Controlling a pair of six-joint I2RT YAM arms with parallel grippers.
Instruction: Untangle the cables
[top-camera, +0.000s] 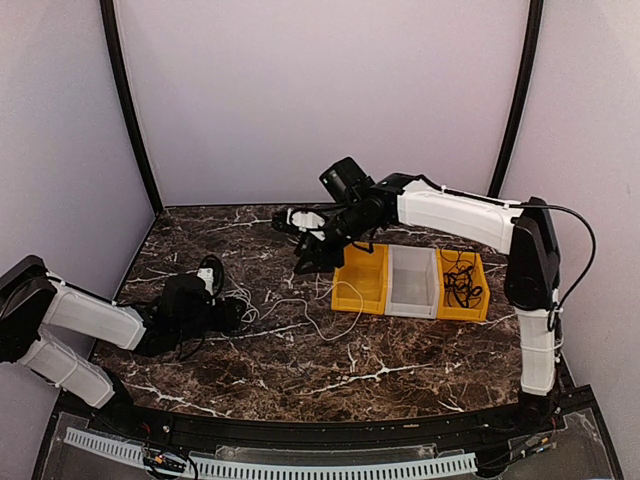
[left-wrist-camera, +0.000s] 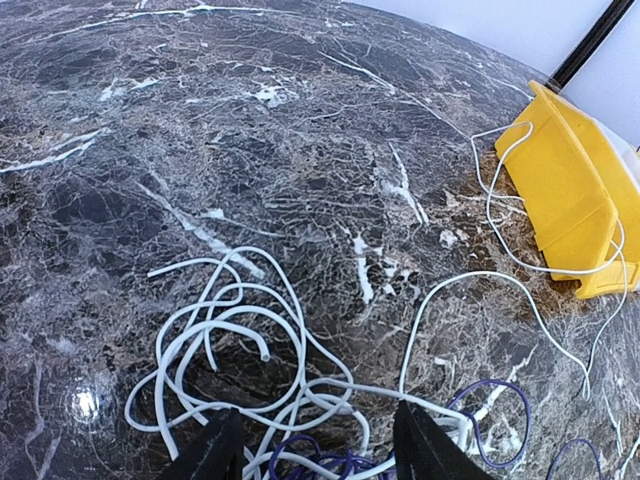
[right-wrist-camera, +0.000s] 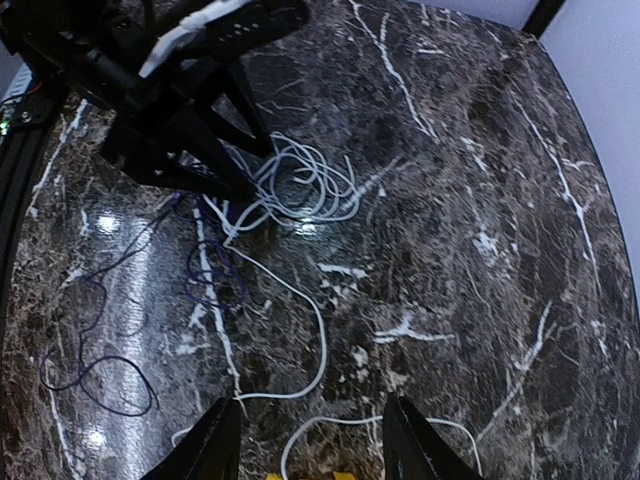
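Note:
The robot will bring its right gripper down and across onto the white cable's bend beside the left gripper, because that bend is below and to the left in the top view.
The cables lie on the dark marble table: a loose clump of white cables (left-wrist-camera: 230, 345) with a thin purple cable (left-wrist-camera: 492, 420) threaded through it. My left gripper (left-wrist-camera: 320, 452) is low over the clump's near edge and open, with white and purple strands lying between its fingers, ungripped. In the top view the left gripper (top-camera: 232, 312) is left of centre. One white strand (right-wrist-camera: 318, 335) runs from the white clump (right-wrist-camera: 300, 185) toward the yellow bin. My right gripper (right-wrist-camera: 310, 445) hangs open and empty, high over the table. From above, this right gripper (top-camera: 305, 260) is beside that bin.
A row of bins stands right of centre: a yellow bin (top-camera: 362, 285), a white bin (top-camera: 413, 285) and a second yellow bin (top-camera: 485, 300) holding black cables (top-camera: 460, 282). A white strand loops along the near yellow bin (left-wrist-camera: 575, 195). Thin purple loops (right-wrist-camera: 100, 385) trail near the table's front edge.

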